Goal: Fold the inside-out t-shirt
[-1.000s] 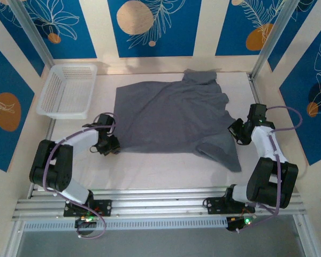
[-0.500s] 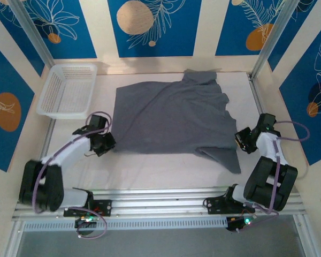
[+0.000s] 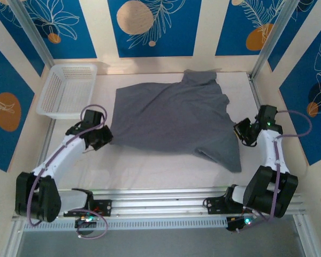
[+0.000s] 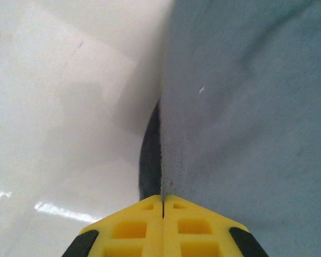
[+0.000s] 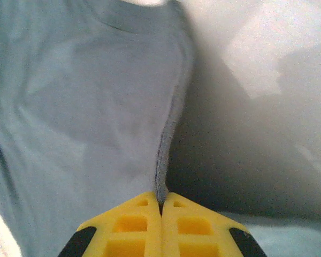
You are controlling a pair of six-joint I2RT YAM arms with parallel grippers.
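Note:
Next, my right gripper moves outward and down to the shirt's edge near the collar, then lets go of the raised thin fold.
The slate-grey t-shirt point(image 3: 171, 118) lies spread over the middle of the white table, one sleeve at the back right and a folded flap at the front right. My left gripper point(image 3: 104, 137) is at the shirt's near-left corner, its yellow fingers point(image 4: 134, 227) shut on the cloth edge point(image 4: 163, 160), which is lifted off the table. My right gripper point(image 3: 241, 132) is at the shirt's right edge, yellow fingers point(image 5: 195, 225) shut on a thin fold of the t-shirt point(image 5: 96, 107) that rises from them.
A white basket point(image 3: 68, 90) stands at the back left of the table. Bare white table point(image 3: 150, 171) runs along the front between the arms' bases. Metal frame posts point(image 3: 270, 37) rise at the back corners.
The left gripper has risen with the shirt's corner, its arm stretching out. The right gripper has shifted back and slightly right, holding the right edge.

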